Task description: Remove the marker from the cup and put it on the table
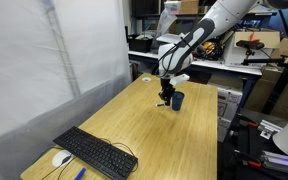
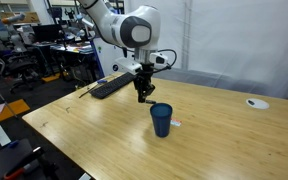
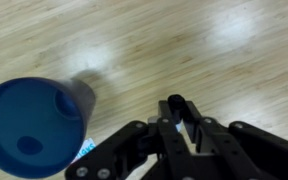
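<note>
My gripper needs to carry the dark marker (image 3: 174,101) down to the wood next to the dark blue cup (image 3: 32,128) next. Then I will open my gripper there.
The dark blue cup (image 3: 32,128) stands upright on the light wood table (image 3: 194,40), at the lower left of the wrist view; nothing shows inside it. It also shows in both exterior views (image 1: 178,100) (image 2: 161,119). My gripper (image 3: 176,112) is shut on the dark marker (image 3: 174,101), which sticks out between the fingertips. In both exterior views the gripper (image 1: 165,96) (image 2: 142,93) hangs just beside the cup, close above the table (image 1: 149,130) (image 2: 94,125). The marker's end (image 2: 141,99) points sideways, with the marker held roughly level.
A black keyboard (image 1: 94,152) (image 2: 112,86), a white mouse (image 1: 61,158) and a short blue stick (image 1: 80,173) lie at one end of the table. A small white disc (image 2: 255,103) lies near the other edge. A small pale scrap (image 2: 176,124) lies by the cup. Cluttered benches stand behind.
</note>
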